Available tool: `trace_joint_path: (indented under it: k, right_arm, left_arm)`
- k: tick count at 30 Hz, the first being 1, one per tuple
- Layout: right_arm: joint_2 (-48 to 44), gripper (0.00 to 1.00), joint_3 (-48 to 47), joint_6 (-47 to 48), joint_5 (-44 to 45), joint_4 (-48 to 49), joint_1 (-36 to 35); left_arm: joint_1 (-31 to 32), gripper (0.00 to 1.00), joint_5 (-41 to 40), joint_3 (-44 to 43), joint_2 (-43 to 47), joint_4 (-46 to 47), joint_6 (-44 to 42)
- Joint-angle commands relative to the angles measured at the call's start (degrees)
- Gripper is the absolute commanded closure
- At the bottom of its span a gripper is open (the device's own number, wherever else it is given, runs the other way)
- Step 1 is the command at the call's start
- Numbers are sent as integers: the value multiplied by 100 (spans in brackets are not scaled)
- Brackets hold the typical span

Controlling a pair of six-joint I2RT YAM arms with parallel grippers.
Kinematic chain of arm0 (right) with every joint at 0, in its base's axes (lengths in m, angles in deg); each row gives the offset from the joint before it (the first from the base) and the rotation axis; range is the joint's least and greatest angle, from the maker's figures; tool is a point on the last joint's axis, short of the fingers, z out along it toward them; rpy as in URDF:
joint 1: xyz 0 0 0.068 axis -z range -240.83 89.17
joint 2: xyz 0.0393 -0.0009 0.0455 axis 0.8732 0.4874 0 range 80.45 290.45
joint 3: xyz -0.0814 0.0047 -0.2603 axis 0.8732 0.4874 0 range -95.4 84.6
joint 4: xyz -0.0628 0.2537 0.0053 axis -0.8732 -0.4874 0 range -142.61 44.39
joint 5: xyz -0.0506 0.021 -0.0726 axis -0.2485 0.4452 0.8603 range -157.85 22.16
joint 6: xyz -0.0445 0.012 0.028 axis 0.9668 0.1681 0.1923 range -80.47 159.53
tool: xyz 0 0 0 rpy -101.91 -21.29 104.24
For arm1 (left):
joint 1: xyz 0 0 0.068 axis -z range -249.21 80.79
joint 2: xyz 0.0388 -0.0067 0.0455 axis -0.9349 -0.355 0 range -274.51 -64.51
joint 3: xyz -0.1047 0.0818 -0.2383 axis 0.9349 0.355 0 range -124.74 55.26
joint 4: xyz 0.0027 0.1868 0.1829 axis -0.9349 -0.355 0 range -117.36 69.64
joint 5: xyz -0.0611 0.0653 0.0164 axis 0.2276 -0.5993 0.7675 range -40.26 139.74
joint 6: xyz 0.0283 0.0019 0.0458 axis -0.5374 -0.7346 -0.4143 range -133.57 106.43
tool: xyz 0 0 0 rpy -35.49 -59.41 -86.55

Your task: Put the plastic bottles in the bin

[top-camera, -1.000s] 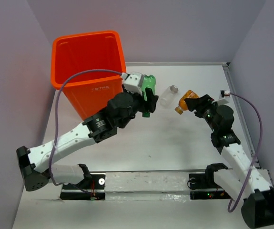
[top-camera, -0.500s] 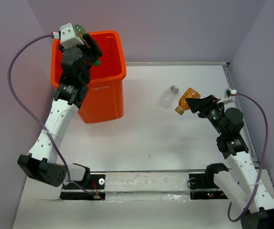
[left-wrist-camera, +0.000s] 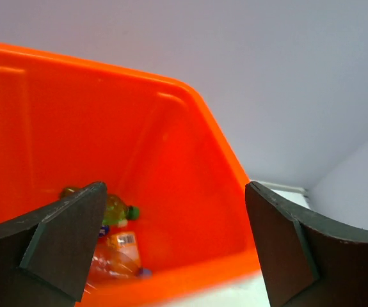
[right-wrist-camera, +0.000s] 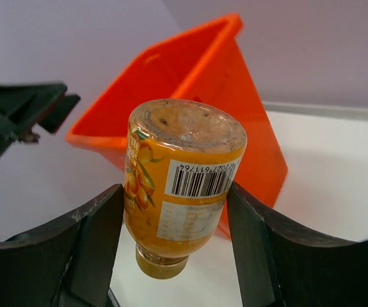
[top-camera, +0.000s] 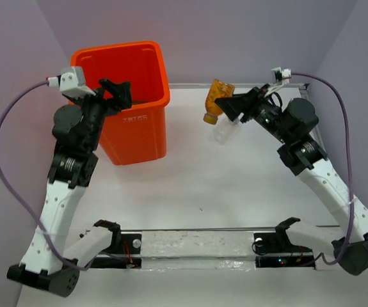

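The orange bottle hangs outside the bin's rim, so my right gripper will take it to the left in the top view, over the bin's opening, and let it go.
The orange bin stands at the back left of the table. My left gripper hangs open over its front rim with nothing between its fingers. In the left wrist view, that gripper looks down into the bin, where a green bottle and an orange-labelled bottle lie on the bottom. My right gripper is shut on an orange bottle, held in the air, cap down, to the right of the bin. The right wrist view shows this bottle squeezed between both fingers.
A clear unlabelled bottle lies on the white table below my right gripper. The table's raised back edge runs behind it. In the right wrist view the bin is ahead, with the left gripper at its left.
My left gripper opened over the bin and no longer holds the green bottle, which now lies inside. My right arm lifted the orange bottle and carried it back and left toward the bin.
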Motion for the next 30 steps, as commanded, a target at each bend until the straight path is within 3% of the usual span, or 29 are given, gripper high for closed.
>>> trace_joint_path:
  k: [1,7,10,11,13,14,15,16,18,20,23,27,30]
  right_arm:
    - [1047,53,-1584,856,224,343,-479]
    - [3015,53,-4059,1568,540,-26,-1332]
    - [3826,53,-5447,1806,619,-307,-1718]
    - [4420,46,-5820,1946,715,-456,-1824]
    - [5126,22,-6724,2148,804,-868,-2069]
    - [5495,11,-7851,2289,856,-1192,-2071]
    - [6125,1,-8376,2299,926,-1796,-2123]
    - [6288,0,-8738,2255,962,-2002,-2124]
    - [6220,0,-8489,2299,1398,-1979,-2124]
    - [5554,0,-7700,2308,1857,-1655,-1967]
    - [4537,0,-5925,1967,2472,-1196,-1624]
    - [3759,0,-3440,1403,3245,-993,-615]
    - [3478,0,-2469,990,3650,-1002,-78]
  left_arm:
    - [23,1,1213,911,1248,187,29]
    - [31,1,2487,2070,2979,-383,-121]
    - [31,1,3164,2466,3350,-761,-182]
    - [31,1,3444,2581,3560,-824,-182]
    - [40,1,3665,2950,3763,-921,-165]
    - [31,1,3762,3082,3921,-973,-173]
    - [31,1,3850,3309,3983,-1017,-191]
    - [31,1,3929,3416,4045,-1044,-121]
    - [40,1,4183,3575,4186,-983,-103]
    - [31,1,4167,3751,4291,-913,-42]
    - [31,1,4202,3857,4300,-799,-7]
    - [40,1,4115,3857,4300,-658,29]
    - [58,1,4010,3988,4292,-517,98]
